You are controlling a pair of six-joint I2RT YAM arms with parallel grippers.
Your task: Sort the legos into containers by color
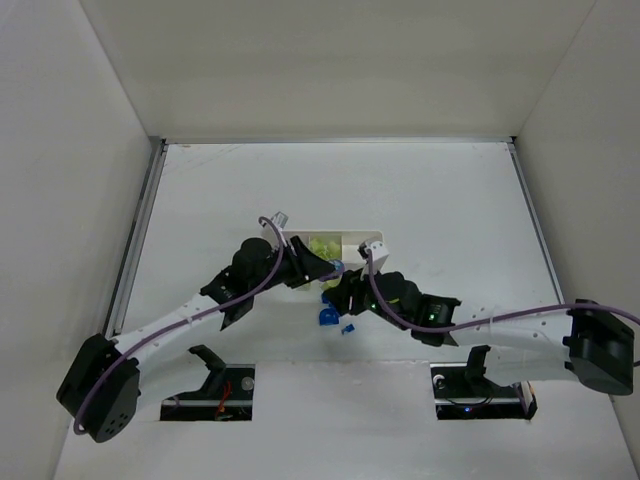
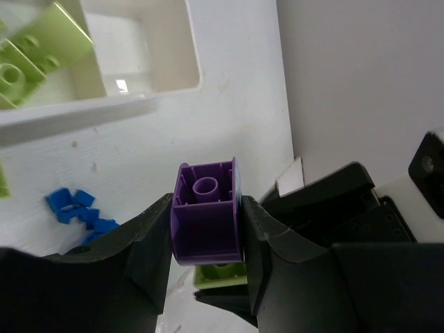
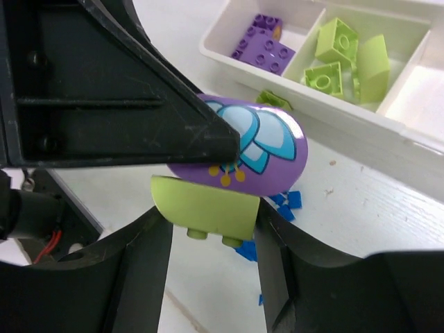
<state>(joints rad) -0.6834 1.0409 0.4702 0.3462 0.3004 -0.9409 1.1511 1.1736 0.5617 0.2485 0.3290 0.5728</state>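
The purple lego in my left gripper comes off the lime lego next, outward and left in the top view, over the container that holds purple legos.
My left gripper (image 2: 207, 232) is shut on a purple lego (image 2: 206, 222), seen from its hollow underside. That purple lego (image 3: 270, 152) is rounded, with a blue and yellow print. A lime lego (image 3: 205, 208) sits stuck against it, between the fingers of my right gripper (image 3: 208, 229). Both grippers meet just in front of the white tray (image 1: 372, 238). Of its containers, one holds purple legos (image 3: 263, 48) and the middle one holds lime legos (image 3: 340, 55). Blue legos (image 1: 326, 317) lie on the table below the grippers.
A small lime piece (image 3: 274, 99) lies on the table against the tray's near wall (image 3: 361, 125). The blue legos (image 2: 76, 211) are scattered in a small cluster. White walls enclose the table on three sides.
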